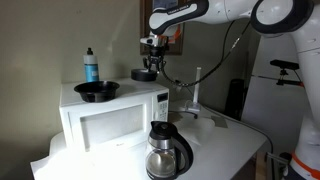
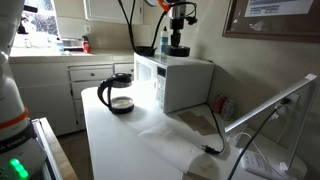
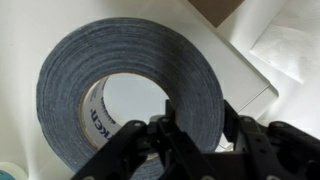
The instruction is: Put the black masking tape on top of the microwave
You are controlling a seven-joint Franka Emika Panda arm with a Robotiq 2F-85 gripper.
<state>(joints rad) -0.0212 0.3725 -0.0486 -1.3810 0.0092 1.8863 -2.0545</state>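
The tape comes down in my gripper onto the bare end of the microwave's top (image 3: 140,97) next for release, since the bowl and bottle leave room there.
The black masking tape (image 3: 130,90) fills the wrist view, a dark ring with a white core. My gripper (image 3: 195,130) is shut on the ring's wall, one finger inside the hole and one outside. In both exterior views the gripper (image 1: 149,68) (image 2: 178,42) holds the tape (image 1: 145,74) (image 2: 177,49) at the top of the white microwave (image 1: 115,120) (image 2: 185,80), near its back corner. I cannot tell whether the roll rests on the top or hangs just above it.
A wide black bowl (image 1: 97,91) and a blue bottle (image 1: 90,66) stand on the microwave's top. A glass kettle (image 1: 166,150) (image 2: 117,92) stands on the counter in front. A cable and a white stand (image 1: 197,95) lie beside the microwave.
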